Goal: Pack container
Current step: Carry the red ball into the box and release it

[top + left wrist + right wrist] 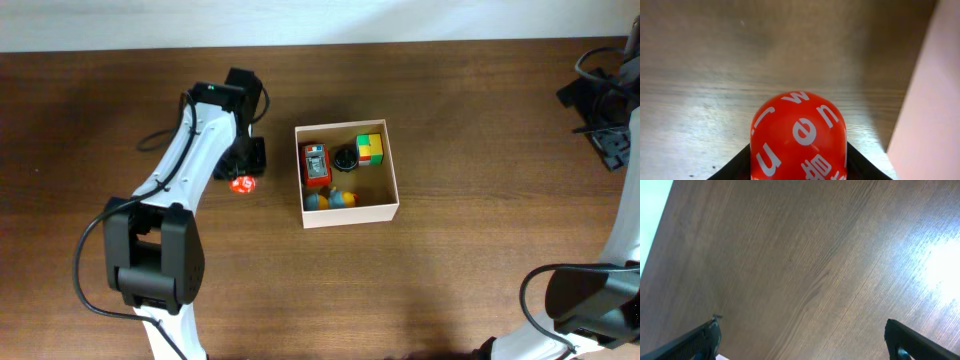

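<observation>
My left gripper lifts over the container's side and goes down to release the ball next, as a bare patch of the container's tan bottom lies to its right in the overhead view.
The container [392, 168], a square white-walled box with a tan inside, sits mid-table and holds an orange-red toy [316, 165], a black round piece [345, 158], a green-yellow-red block [370, 148] and a blue-and-yellow toy [332, 198]. Its pale wall shows at the right of the left wrist view [930, 110]. My left gripper [241, 183] is just left of the container, shut on a red ball with white letters [799, 135], low over the table. My right gripper [802, 337] is open and empty at the far right edge of the table [605, 100].
Dark cables and the black gripper of the right arm [600, 120] are over the table's back right corner. The left arm's white links [190, 150] stretch from the front left toward the container. The wall edge runs along the back of the table.
</observation>
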### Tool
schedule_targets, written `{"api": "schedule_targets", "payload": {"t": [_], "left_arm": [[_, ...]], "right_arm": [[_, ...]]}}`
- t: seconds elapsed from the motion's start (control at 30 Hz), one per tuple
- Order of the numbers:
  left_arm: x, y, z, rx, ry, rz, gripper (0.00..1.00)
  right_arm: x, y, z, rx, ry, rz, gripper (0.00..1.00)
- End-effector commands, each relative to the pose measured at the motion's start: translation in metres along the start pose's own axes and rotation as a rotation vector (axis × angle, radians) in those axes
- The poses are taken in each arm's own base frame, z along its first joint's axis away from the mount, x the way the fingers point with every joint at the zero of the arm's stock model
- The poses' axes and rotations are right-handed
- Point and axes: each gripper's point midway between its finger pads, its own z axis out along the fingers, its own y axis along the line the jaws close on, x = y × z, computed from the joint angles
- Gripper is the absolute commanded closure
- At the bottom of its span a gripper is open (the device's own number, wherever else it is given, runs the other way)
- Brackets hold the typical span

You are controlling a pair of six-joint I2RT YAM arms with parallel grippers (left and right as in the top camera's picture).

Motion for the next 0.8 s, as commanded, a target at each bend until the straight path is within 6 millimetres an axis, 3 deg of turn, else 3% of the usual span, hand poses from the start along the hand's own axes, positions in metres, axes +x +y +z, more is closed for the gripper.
{"api": "schedule_targets", "payload": {"t": [0.0, 0.23, 0.37, 0.53, 0.77], "left_arm": [[-0.017, -0.008, -0.025, 0.039, -0.063, 0.073, 0.69], [-0.035, -0.049, -0.081, 0.230, -0.183, 0.258, 0.69], [-0.035, -0.088, -0.120, 0.400, -0.260, 0.413, 0.68], [-0.016, -0.134, -0.149, 0.562, -0.304, 0.605, 0.68], [0.026, -0.180, -0.155, 0.617, -0.292, 0.858, 0.68]], "right_arm": [[-0.002, -0.001, 0.001, 0.004, -0.001, 0.011, 0.01], [-0.002, -0.001, 0.001, 0.004, -0.001, 0.011, 0.01], [-0.002, -0.001, 0.001, 0.004, -0.001, 0.011, 0.01], [-0.002, -0.001, 0.001, 0.004, -0.001, 0.011, 0.01], [-0.002, -0.001, 0.001, 0.004, -0.001, 0.011, 0.01]]}}
